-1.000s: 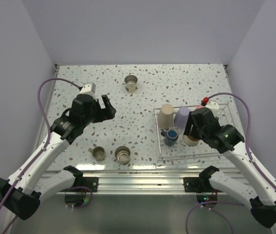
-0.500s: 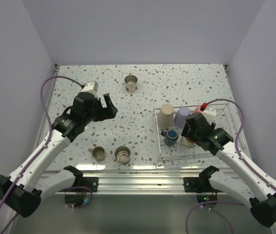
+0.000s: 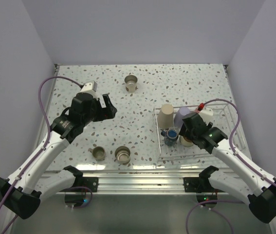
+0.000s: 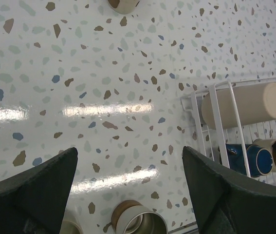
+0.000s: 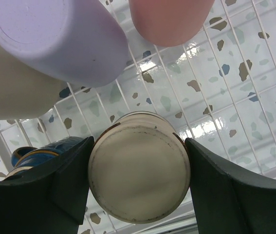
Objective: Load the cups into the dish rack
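My left gripper moves back and down to straddle the rim of the front steel cup nearer the rack next. The cup's upturned opening leaves one finger room inside, hence this move.
The wire dish rack stands at the right. In it lie a beige tumbler, a lavender one and a dark blue-black mug. The right wrist view adds a coral-red tumbler. My right gripper is shut on a short cream cup, held bottom-up over the rack floor next to the mug. My left gripper hangs open and empty above the bare table. Two steel cups stand near the front edge and one stands at the back.
Grey walls close in the table at the back and both sides. A metal rail runs along the near edge. In the left wrist view the rack's white corner is at the right, and a steel cup sits just below the open fingers.
My right arm has come down with the cream cup, settling beside the mug in the rack. The left gripper has barely shifted.
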Tool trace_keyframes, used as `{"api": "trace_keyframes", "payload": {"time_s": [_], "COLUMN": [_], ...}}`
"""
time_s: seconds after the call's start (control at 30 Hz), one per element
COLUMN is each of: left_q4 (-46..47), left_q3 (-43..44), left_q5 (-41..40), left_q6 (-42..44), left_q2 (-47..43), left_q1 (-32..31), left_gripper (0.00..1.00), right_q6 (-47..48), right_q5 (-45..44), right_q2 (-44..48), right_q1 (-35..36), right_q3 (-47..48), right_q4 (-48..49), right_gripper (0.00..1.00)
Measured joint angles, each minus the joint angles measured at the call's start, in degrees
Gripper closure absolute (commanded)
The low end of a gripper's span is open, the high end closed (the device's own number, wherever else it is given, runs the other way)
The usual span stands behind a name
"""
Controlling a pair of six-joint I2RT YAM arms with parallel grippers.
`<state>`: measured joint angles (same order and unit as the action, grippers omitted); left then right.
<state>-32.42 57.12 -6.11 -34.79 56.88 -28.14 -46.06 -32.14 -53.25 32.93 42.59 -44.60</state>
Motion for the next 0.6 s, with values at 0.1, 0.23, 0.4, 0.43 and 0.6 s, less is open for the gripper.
{"api": "trace_keyframes", "payload": {"time_s": [0.1,0.23,0.4,0.43,0.6], "left_q4": [-0.1,-0.1,-0.2,-0.3,-1.6], "left_q3": [0.0,0.3,0.5,0.6,1.4], "left_q5": [0.0,0.0,0.0,0.0,0.0], "left_q6": [0.1,0.2,1.0,1.2,2.5], "left_q2": [0.0,0.0,0.1,0.2,1.2], "left_q1": [0.0,0.0,0.0,0.0,0.0], "left_gripper": [0.09,0.09,0.1,0.1,0.12], "right_q6": [0.0,0.0,0.1,0.2,0.3], "right_q5": [0.1,0.2,0.2,0.2,0.2], "right_q2": [0.0,0.0,0.0,0.0,0.2], "right_q1": [0.0,0.0,0.0,0.0,0.0], "right_q3": [0.0,0.0,0.0,0.0,0.4], "right_q4": [0.6,0.6,0.8,0.8,0.4], "right_gripper": [0.46,0.19,0.03,0.02,0.01]}}
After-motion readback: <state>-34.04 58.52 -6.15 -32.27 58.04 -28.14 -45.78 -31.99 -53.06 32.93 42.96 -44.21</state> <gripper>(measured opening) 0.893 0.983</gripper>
